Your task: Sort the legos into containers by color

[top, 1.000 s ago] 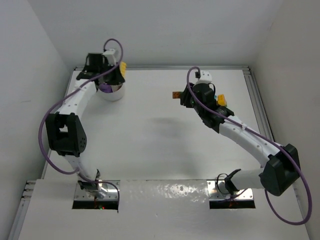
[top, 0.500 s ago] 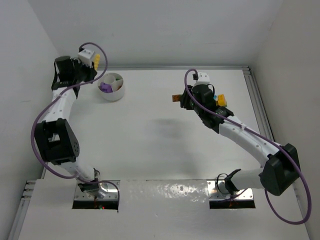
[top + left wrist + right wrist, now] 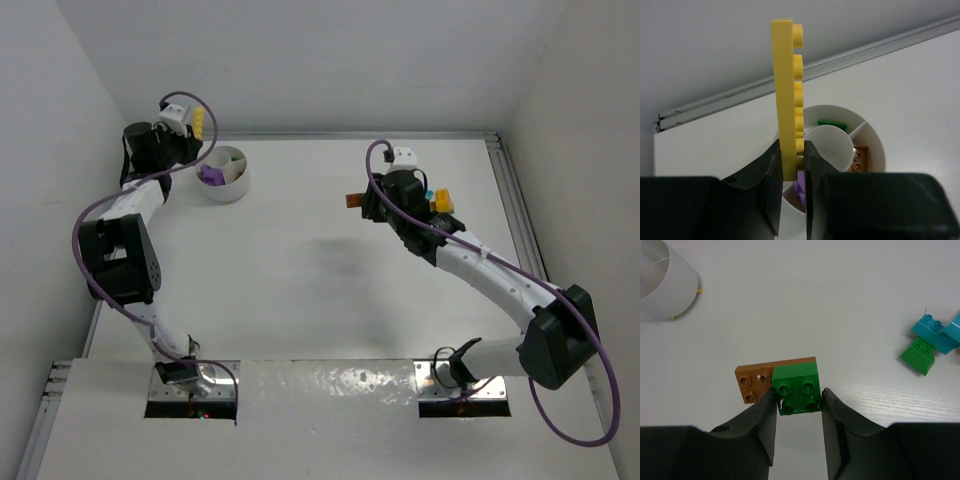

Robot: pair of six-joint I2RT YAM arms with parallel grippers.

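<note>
The left gripper needs to go down toward the white divided bowl first, to get over the section (image 3: 213, 158) between the green and purple pieces.
My left gripper (image 3: 791, 150) is shut on a long yellow lego plate (image 3: 782, 85) and holds it upright, above and just left of the white divided bowl (image 3: 875, 145). The bowl holds a green piece (image 3: 831, 123), an orange piece (image 3: 860, 158) and a purple piece (image 3: 800, 187) in separate sections. From above, the left gripper (image 3: 190, 125) sits left of the bowl (image 3: 237, 180). My right gripper (image 3: 798, 390) is shut on a green brick (image 3: 796, 385) stuck on an orange plate (image 3: 752, 382). The plate also shows in the top view (image 3: 352, 198).
A small pile of teal (image 3: 935, 330) and green (image 3: 917, 356) legos lies to the right of my right gripper, with a yellow one among them in the top view (image 3: 441, 203). The bowl (image 3: 660, 285) stands far left. Metal rails run along the back and right table edges.
My left arm swung from over the bowl out to the back left with the yellow plate, then came slightly back toward it. My right gripper shifted a little nearer with its bricks.
</note>
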